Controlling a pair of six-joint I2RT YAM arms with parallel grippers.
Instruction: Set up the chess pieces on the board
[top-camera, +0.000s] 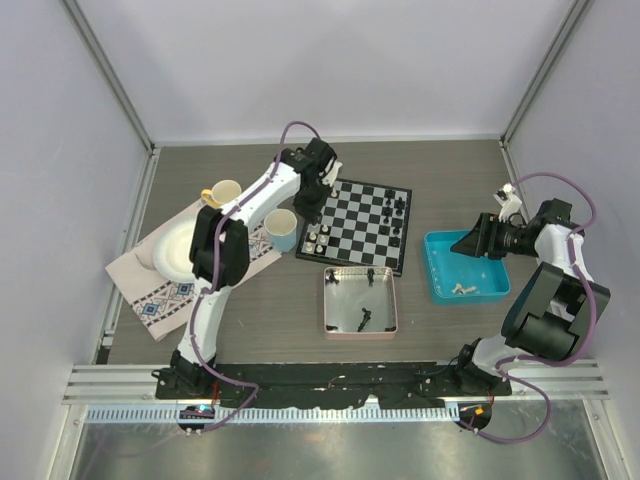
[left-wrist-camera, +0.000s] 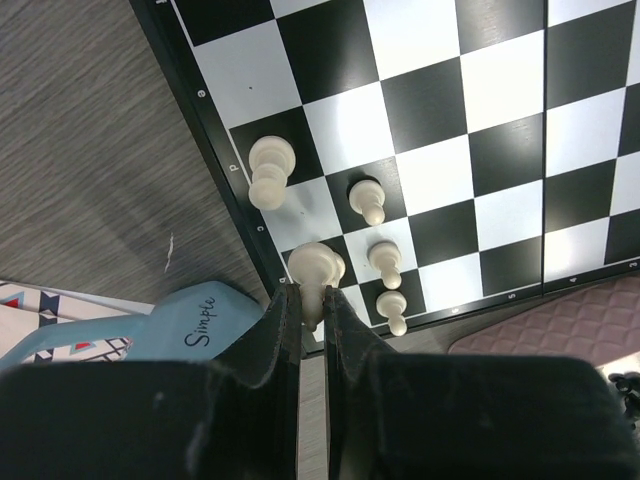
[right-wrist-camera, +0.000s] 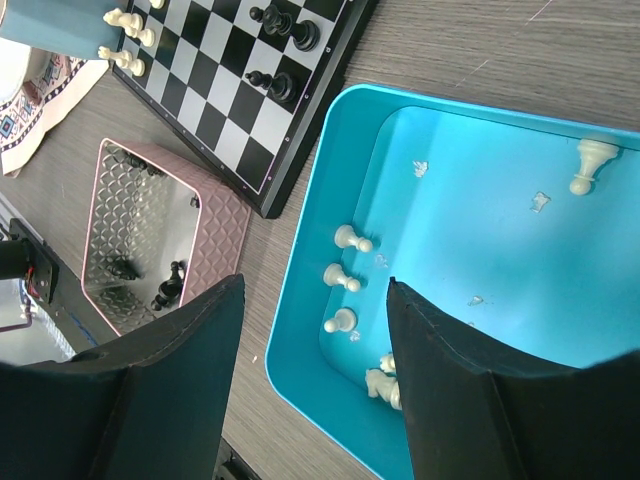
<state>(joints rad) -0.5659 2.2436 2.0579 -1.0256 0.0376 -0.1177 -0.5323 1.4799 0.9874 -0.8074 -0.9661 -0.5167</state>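
Note:
Next, my left gripper lowers the held piece onto the empty light square (top-camera: 315, 227) (left-wrist-camera: 306, 214) between the taller off-white piece and its neighbor. It then releases the piece, since that square lies below.
The board (top-camera: 355, 225) lies mid-table, with off-white chess pieces (top-camera: 317, 238) along its left edge and black ones (top-camera: 395, 212) on its right. My left gripper (left-wrist-camera: 312, 295) is shut on an off-white piece (left-wrist-camera: 318, 265), held by its stem over the board's (left-wrist-camera: 430, 100) near-left edge square. Beside it stand three small off-white pieces (left-wrist-camera: 385, 263) and a taller one (left-wrist-camera: 270, 170). My right gripper (right-wrist-camera: 313, 283) hangs open above the blue tray (right-wrist-camera: 300, 330). Nothing is between its fingers. Several off-white pieces (right-wrist-camera: 340, 277) lie loose in that tray.
A pink tray (top-camera: 326, 300) in front of the board holds a few black pieces (right-wrist-camera: 170, 287). A light blue cup (top-camera: 282, 230) stands right next to the board's left edge, close to my left fingers. A cream cup (top-camera: 224, 193), a plate (top-camera: 175, 250) and a patterned cloth (top-camera: 160, 295) lie farther left.

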